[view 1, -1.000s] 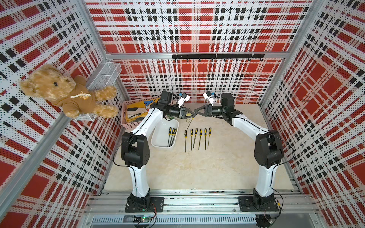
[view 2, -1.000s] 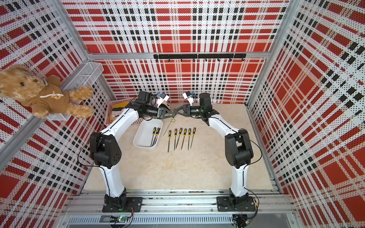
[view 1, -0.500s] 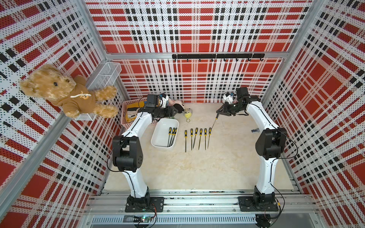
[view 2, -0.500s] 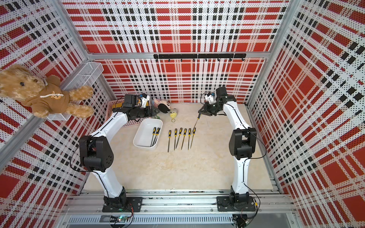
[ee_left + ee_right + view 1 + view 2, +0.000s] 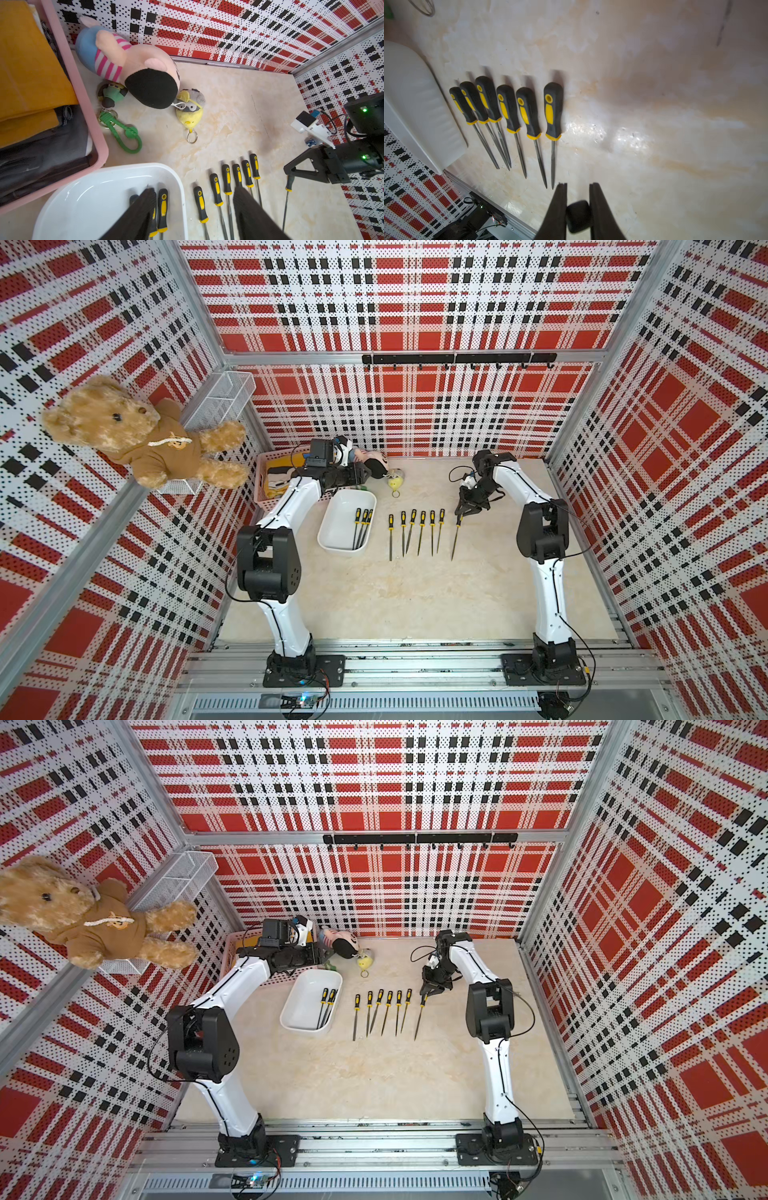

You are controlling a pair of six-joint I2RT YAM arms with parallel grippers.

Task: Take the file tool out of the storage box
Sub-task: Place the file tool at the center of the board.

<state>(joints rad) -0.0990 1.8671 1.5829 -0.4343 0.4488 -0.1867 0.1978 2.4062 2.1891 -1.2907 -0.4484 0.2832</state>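
Observation:
The right gripper moves down toward the row's nearest file next and releases the handle there, since the bare tabletop beside that file lies below the gripper.
The white storage box (image 5: 336, 531) lies left of centre and holds three black-and-yellow files (image 5: 363, 526) along its right side. Several more files (image 5: 417, 531) lie in a row on the table to its right. My right gripper (image 5: 466, 511) is shut on the handle of one file tool (image 5: 456, 537), which hangs tip-down at the right end of that row; in the right wrist view the black handle end (image 5: 578, 216) sits pinched between the fingers (image 5: 560, 199). My left gripper (image 5: 358, 475) hovers open and empty over the box's far end, and its fingers (image 5: 143, 207) straddle the box rim (image 5: 178, 180).
A pink basket (image 5: 259, 479) with yellow cloth stands at the back left. Beside it lie a plush pig (image 5: 376, 462), a yellow keychain toy (image 5: 395, 481) and a green strap (image 5: 122, 131). A teddy bear (image 5: 137, 435) and a wire basket (image 5: 224, 398) hang on the left wall.
One second ago both grippers met at the back centre around one file. The left gripper opened and drew back left; the right arm carried the file right, then down to the row's right end.

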